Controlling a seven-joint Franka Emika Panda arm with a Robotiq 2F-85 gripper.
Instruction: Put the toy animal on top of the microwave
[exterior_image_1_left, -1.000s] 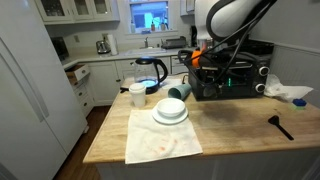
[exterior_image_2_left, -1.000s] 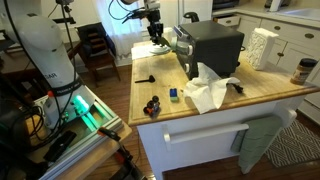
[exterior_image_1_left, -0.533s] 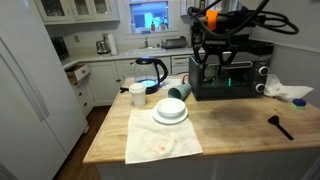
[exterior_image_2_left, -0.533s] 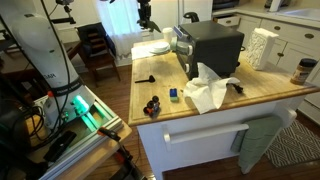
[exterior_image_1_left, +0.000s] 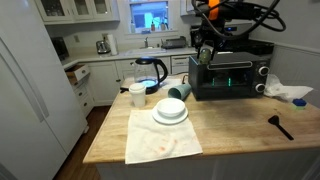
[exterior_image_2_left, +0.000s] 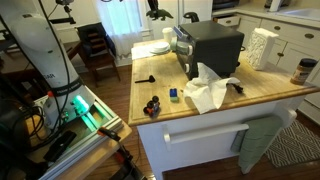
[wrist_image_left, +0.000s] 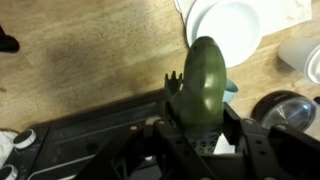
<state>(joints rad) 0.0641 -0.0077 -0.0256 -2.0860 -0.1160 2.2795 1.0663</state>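
Note:
The toy in my gripper moves outward next, then down over the cup-side end of the toaster oven top (exterior_image_2_left: 202, 27) for release. It still hangs short of the toaster oven top's front edge.
The toy animal (wrist_image_left: 203, 75) is a dark olive-green lump. It stands up between the jaws of my gripper (wrist_image_left: 197, 128) in the wrist view, and the gripper is shut on it. The gripper (exterior_image_1_left: 207, 54) hangs high, just in front of the front left corner of the black toaster oven (exterior_image_1_left: 228, 78). It also shows at the top edge of an exterior view (exterior_image_2_left: 157, 13), up and beyond the toaster oven (exterior_image_2_left: 212, 45). In the wrist view the toaster oven's black top (wrist_image_left: 85, 140) lies below and to the left of the toy.
A white bowl on plates (exterior_image_1_left: 169, 111), a tipped light-green cup (exterior_image_1_left: 180, 92), a white mug (exterior_image_1_left: 137, 95) and a glass kettle (exterior_image_1_left: 150, 72) stand beside the toaster oven. A white cloth (exterior_image_1_left: 286, 92) and a black utensil (exterior_image_1_left: 279, 125) lie at the counter's other end.
The gripper has risen from beside the toaster oven's front, by the cup, to well above its top, with the toy animal in its jaws.

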